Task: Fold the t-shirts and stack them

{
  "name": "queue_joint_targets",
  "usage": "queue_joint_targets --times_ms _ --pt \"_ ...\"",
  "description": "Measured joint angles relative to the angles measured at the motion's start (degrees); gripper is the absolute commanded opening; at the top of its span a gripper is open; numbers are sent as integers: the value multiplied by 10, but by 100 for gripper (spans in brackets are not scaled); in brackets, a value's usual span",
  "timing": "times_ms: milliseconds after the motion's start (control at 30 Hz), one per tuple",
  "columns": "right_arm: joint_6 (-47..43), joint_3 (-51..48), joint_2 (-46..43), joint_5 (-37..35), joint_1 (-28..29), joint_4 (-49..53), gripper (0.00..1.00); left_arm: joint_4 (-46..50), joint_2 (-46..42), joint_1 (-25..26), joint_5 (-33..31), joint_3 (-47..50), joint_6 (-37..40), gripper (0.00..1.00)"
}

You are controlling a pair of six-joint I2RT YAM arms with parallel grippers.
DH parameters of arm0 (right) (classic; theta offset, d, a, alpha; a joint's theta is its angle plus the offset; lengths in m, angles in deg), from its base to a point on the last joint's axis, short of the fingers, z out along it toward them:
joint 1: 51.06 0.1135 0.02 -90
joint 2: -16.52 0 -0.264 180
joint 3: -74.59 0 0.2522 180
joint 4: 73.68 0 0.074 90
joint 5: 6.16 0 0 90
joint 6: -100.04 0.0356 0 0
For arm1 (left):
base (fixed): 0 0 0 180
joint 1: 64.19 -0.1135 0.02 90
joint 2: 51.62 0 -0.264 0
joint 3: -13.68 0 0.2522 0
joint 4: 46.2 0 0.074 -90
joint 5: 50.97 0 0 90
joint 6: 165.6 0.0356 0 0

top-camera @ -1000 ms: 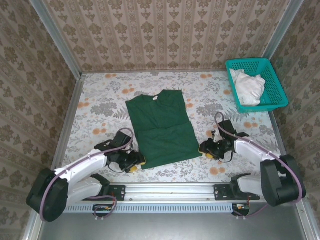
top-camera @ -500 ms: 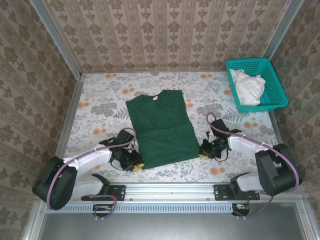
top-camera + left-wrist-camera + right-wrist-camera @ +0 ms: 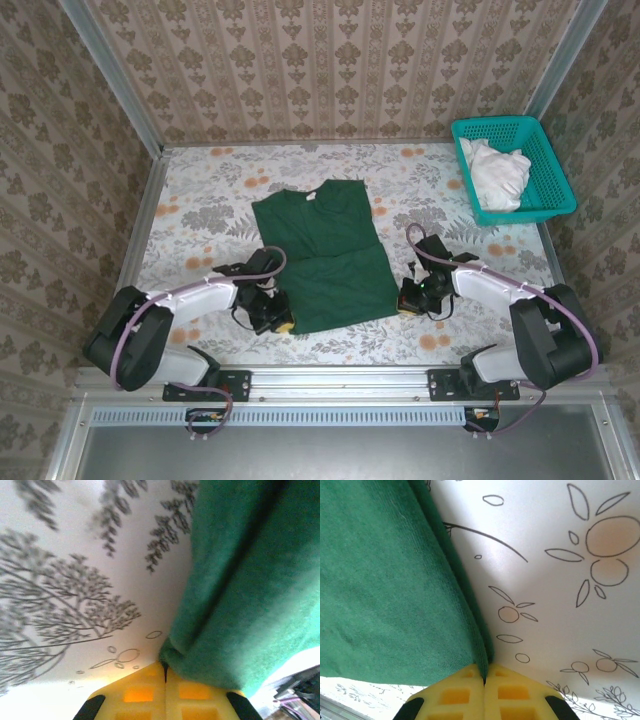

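The t-shirt still lies full length, so next my left gripper will lift its hem corner, go outward until it's above the shoulder straight beyond, and release from up there.
A dark green t-shirt lies flat on the flowered tablecloth, sleeves folded in, neck towards the back wall. My left gripper is shut on the t-shirt's near left corner; in the left wrist view the green cloth runs into the closed yellow pads. My right gripper is shut on the near right corner, and the right wrist view shows the hem pinched between the yellow pads. Both grippers sit low on the table.
A teal mesh basket at the back right holds white cloth. Patterned walls close the table on three sides. A metal rail runs along the near edge.
Both grippers moved inward onto the shirt's near corners and shut on them. The near hem has bunched slightly at each corner.
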Motion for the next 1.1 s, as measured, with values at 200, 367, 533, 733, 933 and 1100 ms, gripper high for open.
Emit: queue_joint_targets --times_ms 200,367,533,733,933,1100 --pt "10 1 -35 2 67 34 0 105 -69 -20 -52 -10 42 0" --pt "42 -7 -83 11 139 54 0 217 -134 -7 -83 -60 67 0" --pt "86 -15 -140 14 193 82 0 293 -200 -5 -82 -67 72 0" --pt "131 -11 -221 12 228 119 0 368 -246 -26 -61 -84 97 0" --pt "129 80 -205 -9 193 149 0 395 -212 -129 -30 -196 148 0" --pt "122 181 -113 -16 116 127 0 359 -121 -186 -6 -287 173 0"
